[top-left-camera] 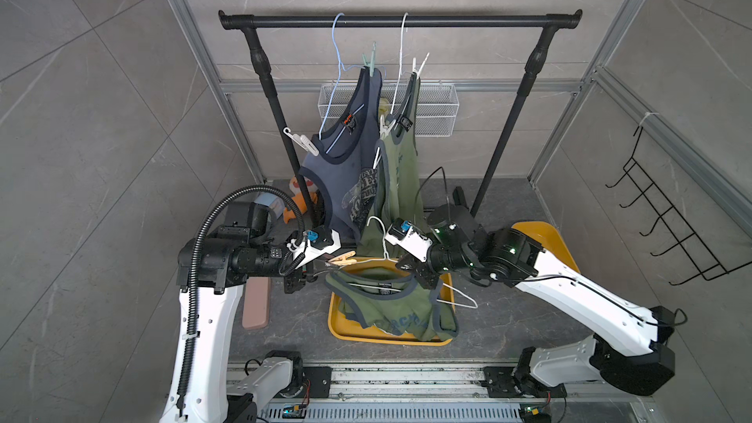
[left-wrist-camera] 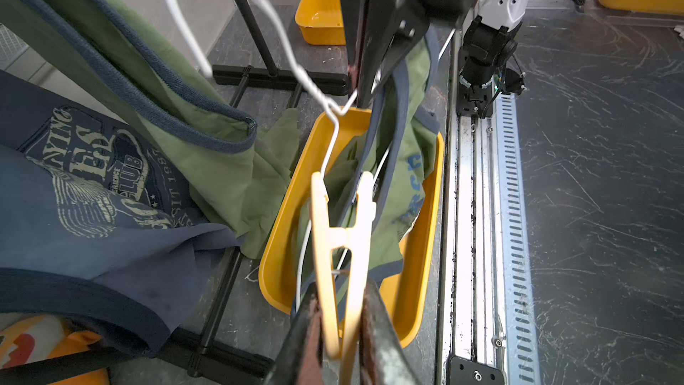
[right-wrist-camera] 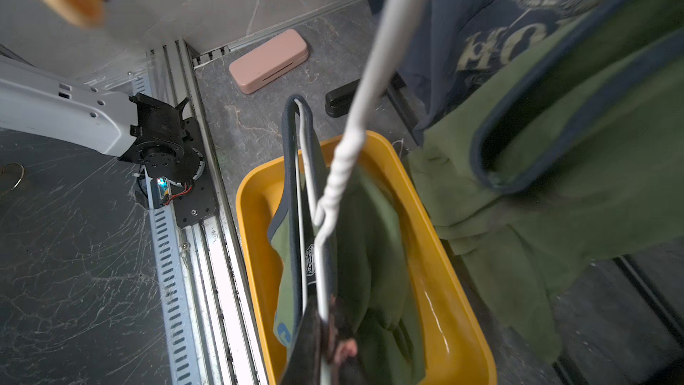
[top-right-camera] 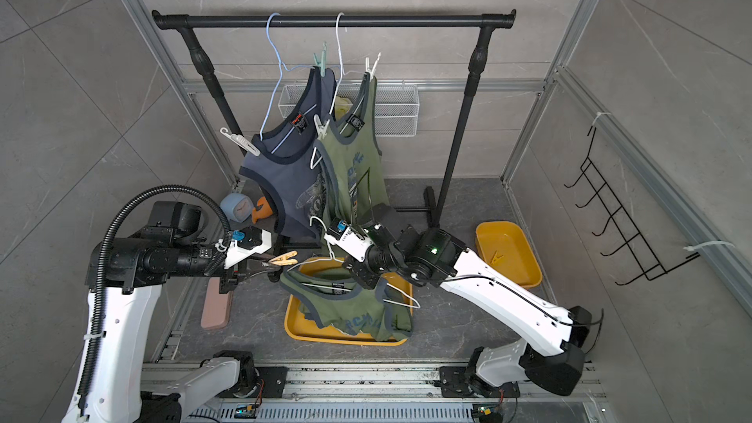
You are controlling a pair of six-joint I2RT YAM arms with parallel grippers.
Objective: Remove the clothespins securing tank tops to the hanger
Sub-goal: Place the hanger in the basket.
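Observation:
The yellow clothespin's prongs are clear of the hanger's shoulder, so I will lower my right gripper toward the yellow tray below it and let the wire go.
My left gripper is shut on the handles of a yellow clothespin, whose prongs gape beside the shoulder of a white hanger. That hanger carries an olive tank top sagging into a yellow tray. My right gripper is shut on the hanger's wire. On the rail hang a navy tank top and a second olive tank top. They are pinned by a mint clothespin and white clothespins.
A black clothes rack spans the back, with a white wire basket behind it. A second yellow tray sits at the right. A pink case, a blue clock and an orange toy lie at the left.

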